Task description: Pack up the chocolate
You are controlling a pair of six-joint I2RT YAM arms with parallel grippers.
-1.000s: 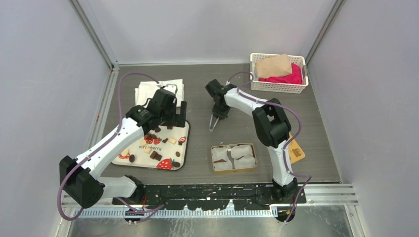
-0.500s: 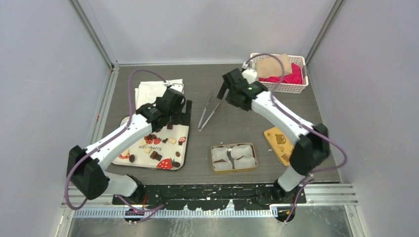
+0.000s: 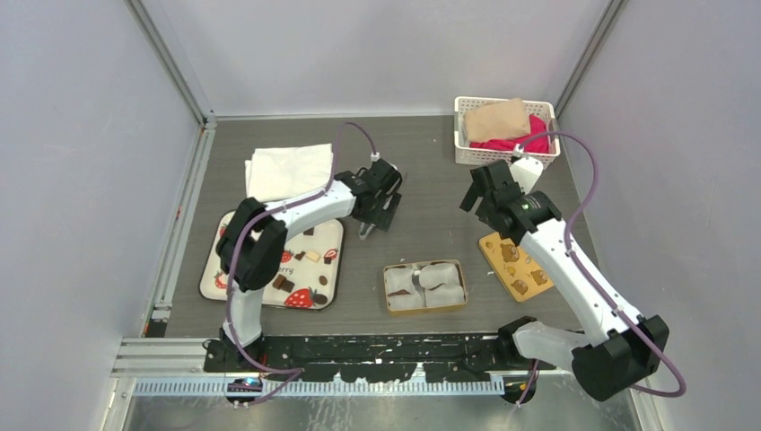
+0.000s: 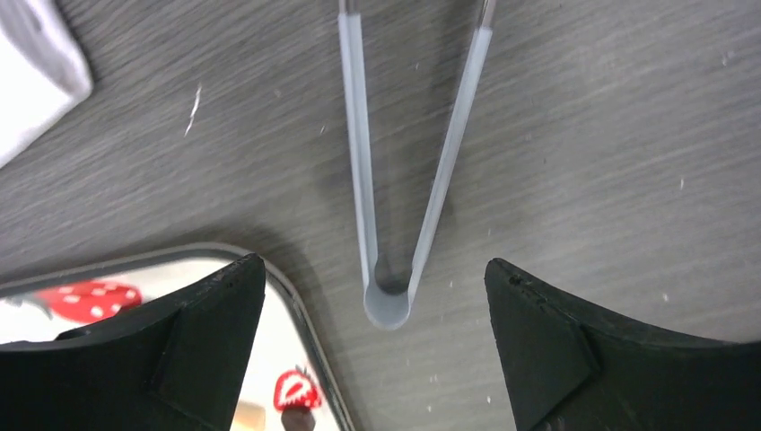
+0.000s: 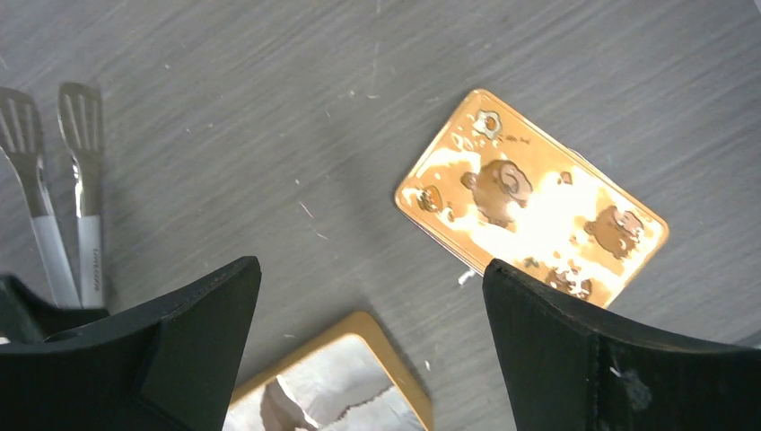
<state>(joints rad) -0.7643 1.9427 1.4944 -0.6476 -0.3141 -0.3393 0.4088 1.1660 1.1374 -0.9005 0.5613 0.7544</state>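
Note:
My left gripper's open fingers are only by the bent end of the tongs. I should move my left gripper outward along the tongs [image 4: 388, 305] next and lower it around the far ends of the pale handles.
The chocolate [image 3: 280, 281], small dark and cream pieces, lies scattered on a white strawberry-print tray [image 3: 218, 269]. Beside it the golden tin [image 3: 424, 267] stands lined with crumpled white paper. Metal tongs [image 4: 388, 305] lie flat on the table. Their bent end sits between the fingers of my left gripper [image 4: 374, 263], which is open and touches nothing. From above, the left gripper [image 3: 381, 211] covers most of the tongs. My right gripper [image 5: 372, 305] hangs open and empty above the table between the tin [image 5: 341, 386] and its bear-printed lid [image 5: 529, 202].
A folded white napkin [image 3: 287, 169] lies at the back left. At the back right stands a white basket [image 3: 502, 157] holding tan and red cloths. The lid [image 3: 514, 263] rests right of the tin. The tray's rim [image 4: 296, 305] runs just under my left finger.
The right gripper opened, left the tongs on the table and drew back to the right. The left gripper swung from above the tray to the tongs.

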